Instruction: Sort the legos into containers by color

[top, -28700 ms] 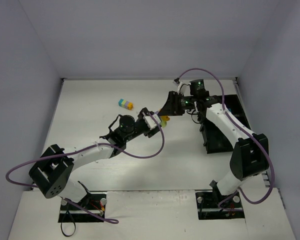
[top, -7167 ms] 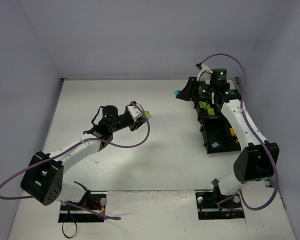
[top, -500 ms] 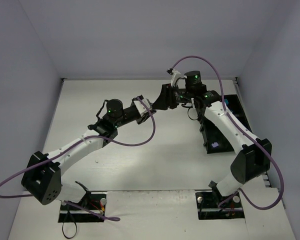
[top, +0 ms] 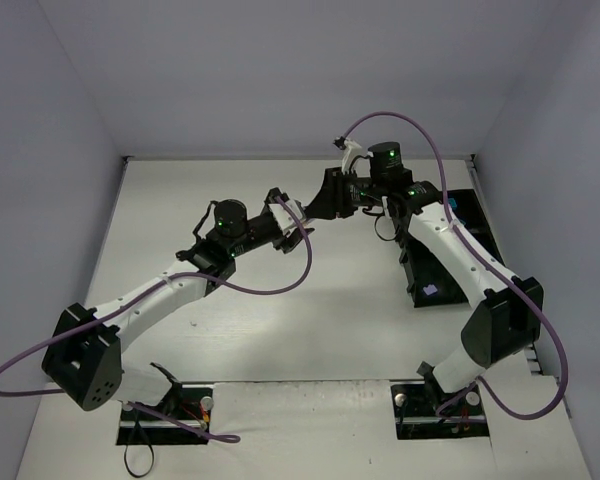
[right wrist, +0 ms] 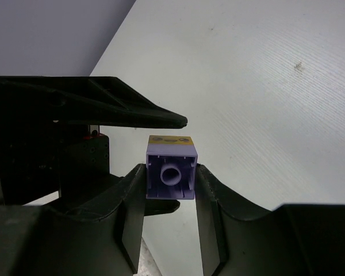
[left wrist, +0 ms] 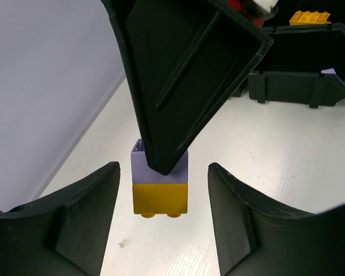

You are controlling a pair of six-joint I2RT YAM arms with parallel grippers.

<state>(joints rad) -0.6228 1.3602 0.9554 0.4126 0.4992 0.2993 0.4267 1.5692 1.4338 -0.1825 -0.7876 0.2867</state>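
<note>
The right gripper pulls to the right in the top view next, turns down over the tray's near section (top: 429, 274) and releases, since a lavender brick lies there.
A lavender brick (right wrist: 171, 175) with a yellow brick (left wrist: 160, 199) joined to it hangs above the table. My right gripper (right wrist: 170, 172) is shut on the lavender brick. In the top view it (top: 313, 213) is at the back middle. My left gripper (left wrist: 161, 169) is open around the pair. Its fingers (left wrist: 89, 201) stand on either side of the yellow brick with gaps, not touching. In the top view it (top: 298, 222) meets the right gripper tip to tip. The black compartment tray (top: 440, 262) lies at the right.
In the tray, a lavender brick (top: 432, 290) lies in a near compartment and a cyan piece (top: 451, 203) at the far end. The left wrist view shows an orange brick (left wrist: 310, 17) in the tray (left wrist: 299, 86). White walls enclose the table.
Seven seconds ago the arms were apart, the right over the tray. Now they meet at the back middle. In the last half second almost nothing has moved.
</note>
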